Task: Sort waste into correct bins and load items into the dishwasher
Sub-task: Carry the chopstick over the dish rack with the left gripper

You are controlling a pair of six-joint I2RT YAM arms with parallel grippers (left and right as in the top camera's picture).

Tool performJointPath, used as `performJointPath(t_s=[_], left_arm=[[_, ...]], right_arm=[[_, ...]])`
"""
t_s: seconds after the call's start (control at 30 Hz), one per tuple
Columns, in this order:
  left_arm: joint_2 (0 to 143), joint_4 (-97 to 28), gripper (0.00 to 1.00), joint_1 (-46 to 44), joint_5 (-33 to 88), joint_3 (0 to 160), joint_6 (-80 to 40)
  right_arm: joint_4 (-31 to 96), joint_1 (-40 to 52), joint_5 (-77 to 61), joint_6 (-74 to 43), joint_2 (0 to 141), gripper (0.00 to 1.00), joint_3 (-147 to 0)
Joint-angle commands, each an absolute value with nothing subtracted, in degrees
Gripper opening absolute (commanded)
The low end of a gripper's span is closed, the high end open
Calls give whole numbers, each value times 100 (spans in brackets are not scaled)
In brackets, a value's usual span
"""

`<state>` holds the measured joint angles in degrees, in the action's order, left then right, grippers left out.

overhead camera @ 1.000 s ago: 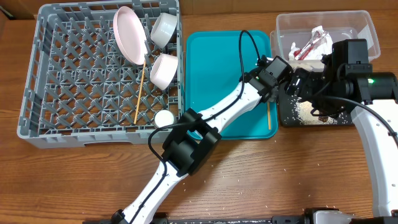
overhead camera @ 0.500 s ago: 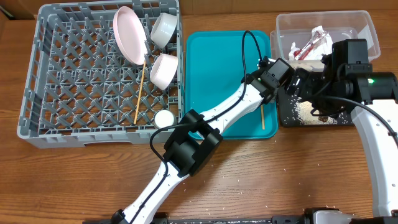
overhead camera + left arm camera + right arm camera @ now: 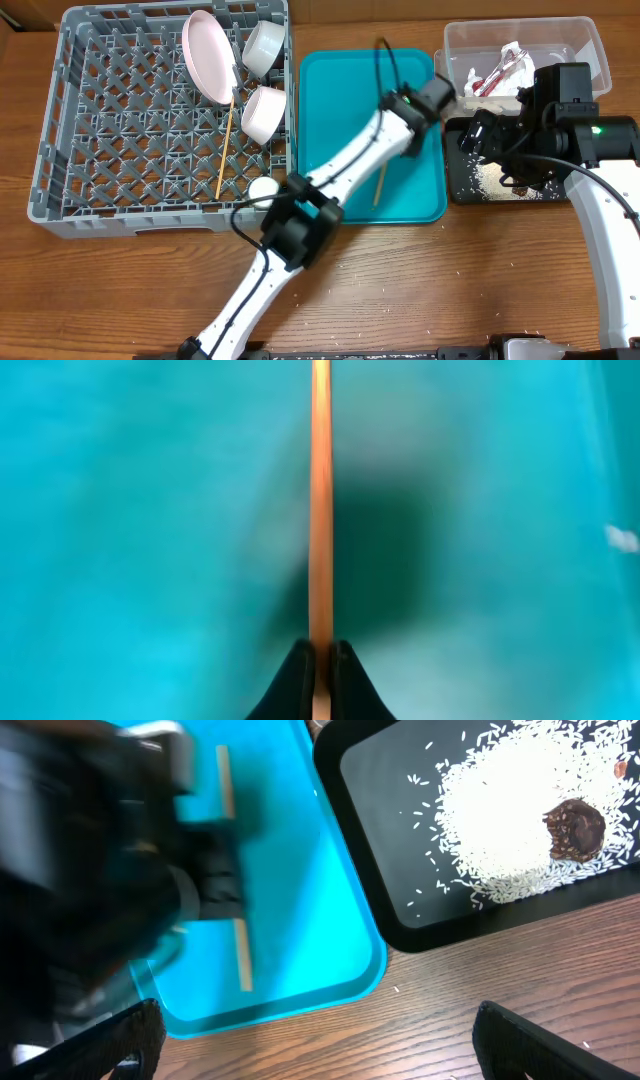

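Note:
Next, my left gripper lifts from the teal tray (image 3: 340, 100) and lowers beside the plate (image 3: 205, 55).
My left gripper (image 3: 320, 650) is shut on a thin wooden chopstick (image 3: 320, 510) and holds it over the teal tray (image 3: 340, 100). From overhead the chopstick (image 3: 380, 183) hangs below the left gripper (image 3: 392, 150), near the tray's right half. The other chopstick (image 3: 226, 140), a pink plate (image 3: 205, 55), two bowls (image 3: 265, 45) (image 3: 263, 113) and a small cup (image 3: 264, 188) are in the grey dish rack (image 3: 60, 180). My right gripper (image 3: 320, 1035) stands open above the black tray (image 3: 380, 850), with nothing between its fingers. Rice (image 3: 500, 820) and a brown lump (image 3: 573, 828) lie in that tray.
The clear tub (image 3: 590, 40) at the back right holds the white-and-red wrapper (image 3: 500, 70). The black tray (image 3: 455, 185) sits just in front of it, against the teal tray's right edge. Loose rice grains are scattered on the wooden table (image 3: 420, 300) near the front.
My left gripper has shut on the chopstick and carried it from the teal tray's right edge leftward, toward the tray's middle. The right arm has not moved.

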<state>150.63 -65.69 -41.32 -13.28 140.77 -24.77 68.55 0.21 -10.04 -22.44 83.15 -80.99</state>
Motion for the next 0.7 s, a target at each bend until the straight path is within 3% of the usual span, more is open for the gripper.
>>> performJointPath(t_s=[0.0, 0.23, 0.47, 0.67], left_arm=[[15104, -7238, 4, -3656, -1107, 15292, -1925], [15093, -8960, 4, -2969, -1046, 18044, -1479], [14237, -9682, 4, -2058, -1072, 17998, -1186], [13926, -9682, 4, -1188, -239, 17882, -915]], right_arm=[[6820, 36, -945, -2224, 8309, 100, -8095], [6823, 36, -945, -2224, 8309, 100, -8095], [6823, 36, -945, -2224, 8309, 100, -8095], [6820, 36, -945, -2224, 8309, 100, -8095]])
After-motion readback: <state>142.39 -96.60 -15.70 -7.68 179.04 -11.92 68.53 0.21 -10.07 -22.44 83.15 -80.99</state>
